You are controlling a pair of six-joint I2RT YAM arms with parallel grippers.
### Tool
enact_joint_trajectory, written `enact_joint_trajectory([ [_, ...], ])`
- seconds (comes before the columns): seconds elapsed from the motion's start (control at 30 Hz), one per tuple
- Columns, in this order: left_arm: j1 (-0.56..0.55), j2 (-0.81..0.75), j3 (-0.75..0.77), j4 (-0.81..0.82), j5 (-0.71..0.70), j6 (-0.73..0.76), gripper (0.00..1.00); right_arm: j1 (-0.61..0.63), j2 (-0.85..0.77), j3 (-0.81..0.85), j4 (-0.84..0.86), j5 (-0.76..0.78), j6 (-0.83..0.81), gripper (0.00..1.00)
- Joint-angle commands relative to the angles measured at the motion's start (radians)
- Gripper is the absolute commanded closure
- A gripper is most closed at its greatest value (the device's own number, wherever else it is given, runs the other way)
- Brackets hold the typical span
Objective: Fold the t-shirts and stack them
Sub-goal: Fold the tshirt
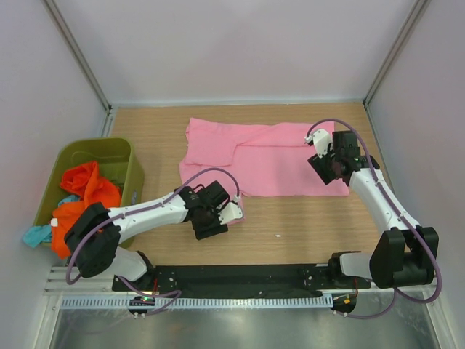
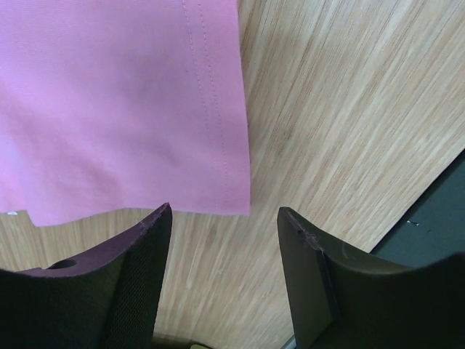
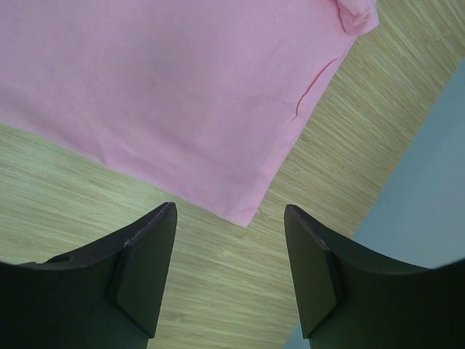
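Note:
I need to move my right gripper down and to the right in the top view, onto the pink shirt's near corner (image 1: 345, 193) (image 3: 243, 217), because that corner is flat on the table.
A bright pink t-shirt (image 1: 261, 161) lies on the wooden table with its far side folded over. My left gripper (image 1: 211, 211) hovers at its near left part. In the left wrist view the left gripper (image 2: 224, 209) is open and empty, and the stitched hem corner of the pink shirt (image 2: 123, 102) lies just beyond its tips. My right gripper (image 1: 330, 166) is over the shirt's right edge. The right gripper (image 3: 230, 206) is also open and empty, with a corner of the pink shirt (image 3: 182, 87) just ahead of it. An orange t-shirt (image 1: 91, 187) and a teal one (image 1: 36, 234) spill from the bin.
An olive-green plastic bin (image 1: 120, 149) stands at the table's left edge. A small white speck (image 1: 277, 235) lies on the wood near the front. White walls close in the back and both sides. A black rail (image 1: 240, 276) runs along the near edge.

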Motion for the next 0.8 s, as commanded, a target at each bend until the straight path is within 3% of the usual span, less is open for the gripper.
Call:
enact_joint_trajectory([
  [0.0,-0.004,0.008,0.012,0.002,0.030,-0.021,0.39,-0.004,-0.028,0.012,0.012,0.017,0.005,0.33],
  [0.57,0.019,0.104,-0.045,0.060,0.040,-0.061,0.44,-0.004,-0.021,0.004,0.013,0.020,0.009,0.33],
  [0.77,0.033,0.125,-0.049,0.069,0.045,-0.055,0.51,-0.004,-0.020,0.003,0.015,0.020,0.009,0.33],
])
